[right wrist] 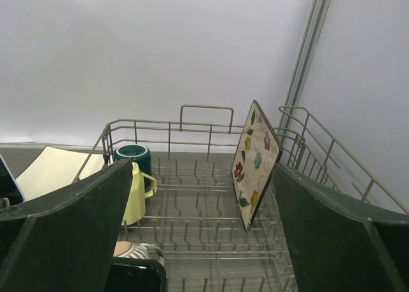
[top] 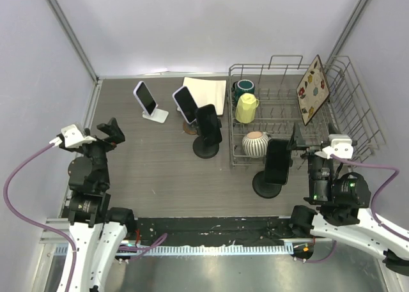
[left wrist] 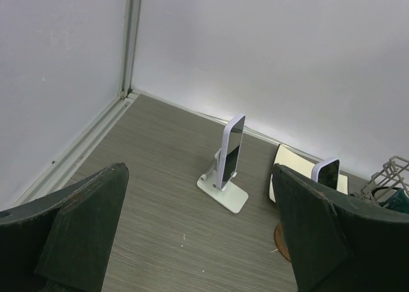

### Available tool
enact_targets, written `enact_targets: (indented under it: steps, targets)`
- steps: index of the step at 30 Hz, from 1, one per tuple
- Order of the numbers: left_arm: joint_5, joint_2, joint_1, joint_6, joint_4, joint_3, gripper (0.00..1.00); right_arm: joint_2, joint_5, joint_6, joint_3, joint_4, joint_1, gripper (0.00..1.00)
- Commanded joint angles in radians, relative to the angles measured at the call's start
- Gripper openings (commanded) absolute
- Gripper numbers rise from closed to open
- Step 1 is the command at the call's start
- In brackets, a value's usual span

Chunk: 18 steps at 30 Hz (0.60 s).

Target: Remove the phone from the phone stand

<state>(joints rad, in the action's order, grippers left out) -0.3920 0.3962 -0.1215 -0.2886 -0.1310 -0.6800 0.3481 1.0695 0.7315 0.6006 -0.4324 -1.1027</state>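
The phone on the white stand is outward, so my left gripper will next reach outward and tilt down over its top edge (top: pixel 138 85) (left wrist: pixel 236 119), which is clear of the stand.
Several phones stand on stands on the grey table. A white-cased phone (top: pixel 146 98) (left wrist: pixel 231 150) leans on a white stand (top: pixel 156 115) (left wrist: pixel 225 193). A second white-cased phone (top: pixel 185 104) (left wrist: pixel 328 174) sits on a brown round base. A black phone (top: pixel 208 124) is on a black round stand (top: pixel 206 150). Another black phone (top: pixel 277 161) (right wrist: pixel 131 276) is on a black stand (top: pixel 267 188). My left gripper (top: pixel 110 135) (left wrist: pixel 199 170) hangs open at the left, well short of the white stand. My right gripper (top: pixel 313 138) (right wrist: pixel 202 167) is open just right of the nearest black phone, facing the rack.
A wire dish rack (top: pixel 345 107) (right wrist: pixel 204 108) fills the back right, holding a flowered plate (top: pixel 312 89) (right wrist: pixel 255 161), a yellow mug (top: pixel 246 108) (right wrist: pixel 135 196), a green mug (top: pixel 243 86) (right wrist: pixel 133 158) and a striped cup (top: pixel 255 144). A cream pad (top: pixel 208 89) lies at the back.
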Motion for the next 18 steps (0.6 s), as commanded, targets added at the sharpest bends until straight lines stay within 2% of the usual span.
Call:
enact_targets:
  steps: [1,8,14,18]
  targets:
    - [0.007,0.018,0.019,-0.015,0.033,-0.007,1.0,-0.049,-0.032,0.006,-0.039,-0.068,0.001,0.96]
    - [0.019,0.082,0.042,-0.058,0.027,-0.018,1.0,-0.064,-0.105,-0.089,-0.045,-0.002,0.001,0.96]
    - [0.05,0.289,0.056,-0.116,-0.036,-0.105,1.0,-0.064,-0.135,-0.155,-0.045,0.029,0.001,0.96]
    - [0.061,0.456,0.063,-0.116,-0.108,-0.231,1.0,-0.07,-0.174,-0.195,-0.047,0.066,0.0,0.96]
